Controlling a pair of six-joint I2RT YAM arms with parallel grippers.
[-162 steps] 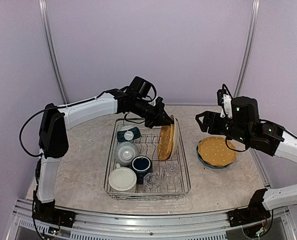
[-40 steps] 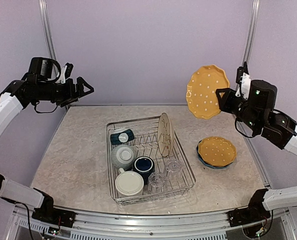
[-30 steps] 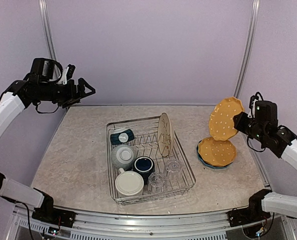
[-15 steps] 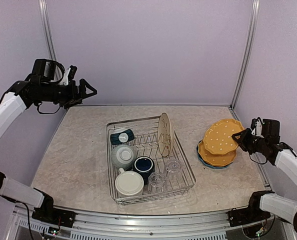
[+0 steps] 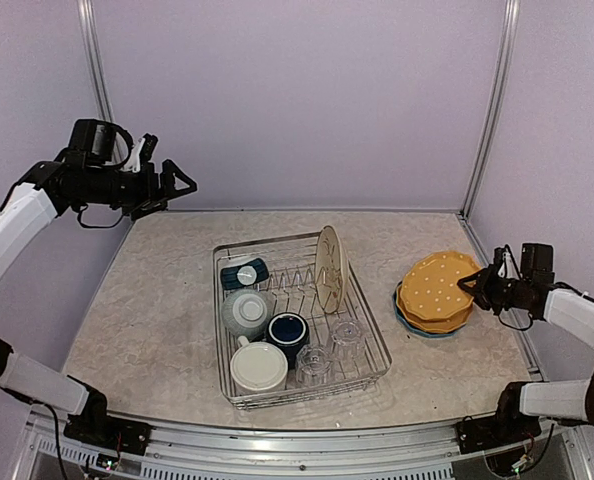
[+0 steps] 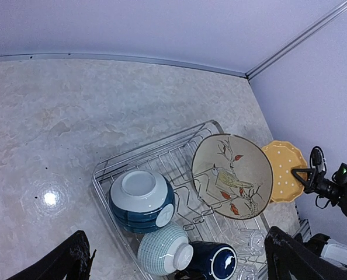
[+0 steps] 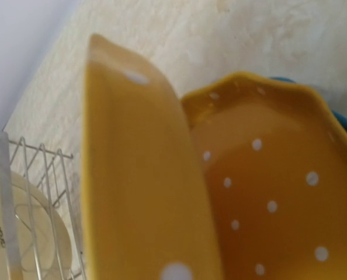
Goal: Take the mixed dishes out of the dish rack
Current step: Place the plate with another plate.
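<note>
My right gripper moves down next and lays the tilted held plate flat onto the lower yellow dotted plate (image 5: 433, 325) (image 7: 278, 175) below the gripper. Then it releases the held plate's rim.
The dish rack (image 5: 307, 394) holds an upright cream floral plate (image 5: 329, 268), a small teal bowl (image 5: 245, 272), a pale bowl (image 5: 245, 312), a navy mug (image 5: 285, 330), a cream mug (image 5: 258, 367) and two glass tumblers (image 5: 315, 362). My right gripper (image 5: 469, 283) is shut on the rim of a yellow dotted plate (image 5: 437, 280), which lies slightly tilted on another yellow dotted plate (image 7: 278, 186) stacked on a blue plate (image 7: 346, 125). My left gripper (image 5: 177, 183) hangs open and empty, high at the far left; in the left wrist view the floral plate (image 6: 232, 177) faces it.
The plate stack sits right of the rack, close to the table's right edge and the wall post (image 5: 482, 120). Marble tabletop (image 5: 147, 320) spreads left of the rack. The held plate (image 7: 144, 192) fills about a third of the right wrist view, hiding the fingers.
My right gripper has come down and out to the right, lowering the yellow dotted plate from steeply tilted in the air to nearly flat on the stack. The left arm rose and moved out to the far left.
</note>
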